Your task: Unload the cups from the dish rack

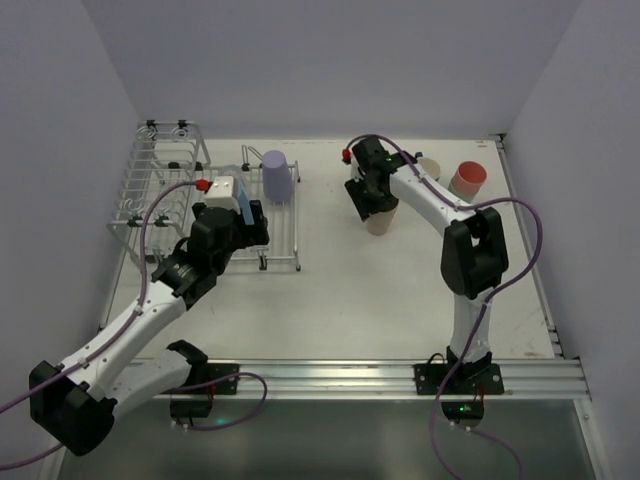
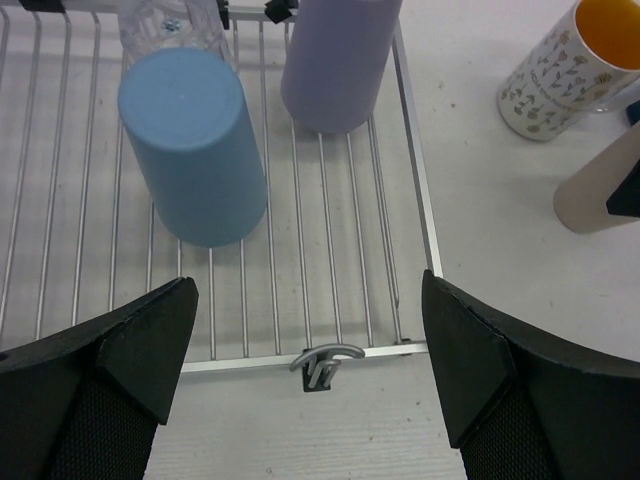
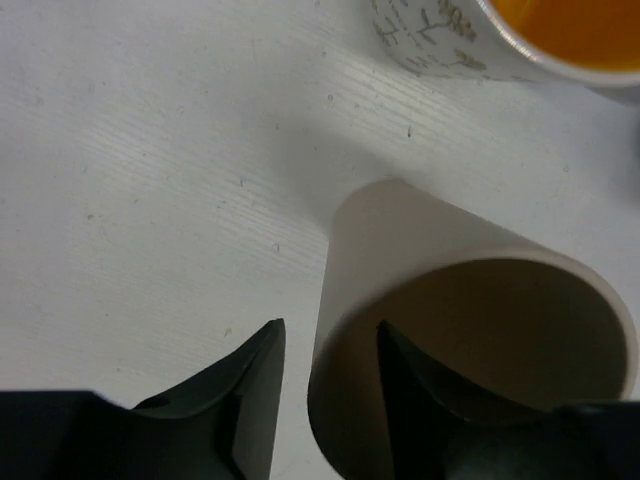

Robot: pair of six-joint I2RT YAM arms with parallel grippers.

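Note:
The open left gripper moves outward and down next, fingers on either side of the blue cup's closed upper end [image 1: 242, 194] [image 2: 181, 92]. It still hovers short of the cup.
The wire dish rack [image 1: 150, 195] stands at the left of the table. A blue cup [image 2: 195, 150] and a lilac cup [image 2: 335, 60] stand upside down on its flat grid [image 2: 418, 200]; the top view shows the lilac one [image 1: 277, 175]. My left gripper [image 1: 240, 228] hovers wide open and empty over the grid's near edge [image 2: 310, 350], just short of the blue cup. My right gripper [image 1: 375, 205] straddles the wall of an upright beige cup [image 3: 470, 300] on the table, one finger inside and one outside. A thin gap shows beside the outer finger [image 3: 245, 390].
A white speckled orange-lined mug [image 1: 430, 168] and a pink cup [image 1: 467, 178] stand on the table at the back right. A clear glass [image 2: 170, 25] stands in the rack behind the blue cup. The rack's taller basket [image 1: 165, 150] is at the back left.

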